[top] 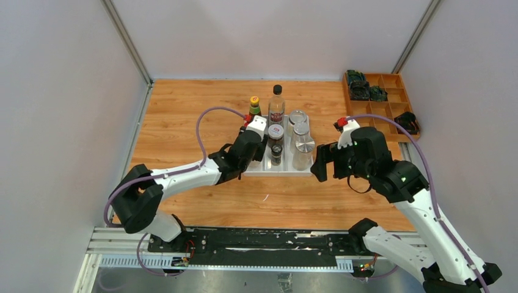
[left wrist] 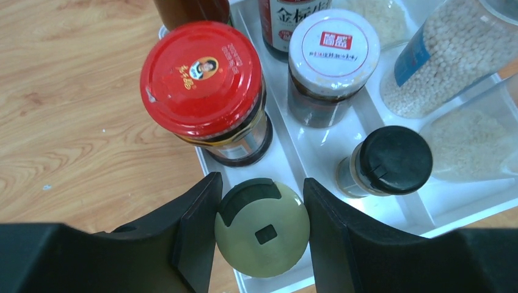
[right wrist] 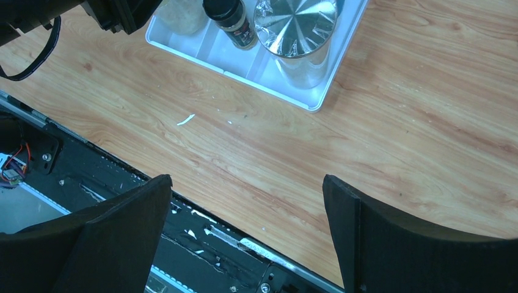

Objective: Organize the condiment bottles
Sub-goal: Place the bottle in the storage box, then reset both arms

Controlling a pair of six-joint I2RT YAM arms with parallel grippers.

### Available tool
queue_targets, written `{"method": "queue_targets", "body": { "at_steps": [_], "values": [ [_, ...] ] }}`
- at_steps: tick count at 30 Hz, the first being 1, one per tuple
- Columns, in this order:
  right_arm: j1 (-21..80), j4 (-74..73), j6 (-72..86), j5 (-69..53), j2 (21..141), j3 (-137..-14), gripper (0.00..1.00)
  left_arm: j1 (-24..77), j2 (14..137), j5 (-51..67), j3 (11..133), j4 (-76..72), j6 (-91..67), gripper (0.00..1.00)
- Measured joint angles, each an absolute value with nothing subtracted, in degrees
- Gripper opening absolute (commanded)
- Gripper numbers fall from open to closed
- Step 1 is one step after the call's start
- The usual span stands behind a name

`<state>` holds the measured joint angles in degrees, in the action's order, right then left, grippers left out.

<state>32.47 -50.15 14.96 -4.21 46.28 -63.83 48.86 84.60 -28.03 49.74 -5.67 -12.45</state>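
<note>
The left gripper lowers the small shaker to the tray's near corner beside the red-lidded jar [left wrist: 201, 79] next and releases it there.
My left gripper [left wrist: 262, 226] is shut on a small shaker with a pale green cap [left wrist: 261, 235], at the near-left corner of the white tray [left wrist: 317, 152]; whether the shaker rests on the tray floor is hidden. Just beyond it stands the red-lidded jar [left wrist: 201, 79]. A white-lidded dark jar [left wrist: 333, 49] and a black-capped shaker [left wrist: 391, 160] fill the middle row, and clear jars of grain [left wrist: 452, 55] stand to the right. From above, the tall black-capped bottle [top: 277, 104] and the yellow-capped bottle [top: 254, 105] stand at the tray's far end. My right gripper [top: 321, 166] hangs open and empty beside the tray's right edge.
A wooden compartment box [top: 391, 104] with dark green-black objects [top: 359, 85] sits at the far right corner. Grey walls enclose the table on three sides. The black rail [right wrist: 201, 232] runs along the near edge under my right gripper [right wrist: 247, 226].
</note>
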Motion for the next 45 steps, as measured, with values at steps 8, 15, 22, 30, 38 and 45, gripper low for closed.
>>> {"method": "queue_targets", "body": {
  "at_steps": [8,15,22,30,38,45],
  "values": [
    [32.47,-48.40,15.40,-4.99,44.12,-58.35,1.00,48.34,86.48,-26.35,46.41,-9.58,-13.02,0.44],
    [32.47,-47.51,15.57,-5.08,42.72,-57.28,1.00,48.12,87.68,-25.93,46.04,-12.99,-14.59,0.44],
    [32.47,-47.31,16.05,-5.28,40.71,-55.33,1.00,48.07,87.92,-26.04,46.02,-13.58,-15.42,0.49],
    [32.47,-47.07,16.73,-6.13,39.59,-53.91,1.00,48.10,87.83,-25.87,45.65,-10.96,-16.64,1.00],
    [32.47,-46.48,16.97,-7.03,39.07,-52.58,1.00,49.06,82.48,-26.83,45.12,-4.58,-16.69,1.00],
    [32.47,-48.31,16.51,-5.91,38.11,-53.95,1.00,53.82,67.07,-31.27,49.36,7.68,-16.99,1.00]
  ]
}}
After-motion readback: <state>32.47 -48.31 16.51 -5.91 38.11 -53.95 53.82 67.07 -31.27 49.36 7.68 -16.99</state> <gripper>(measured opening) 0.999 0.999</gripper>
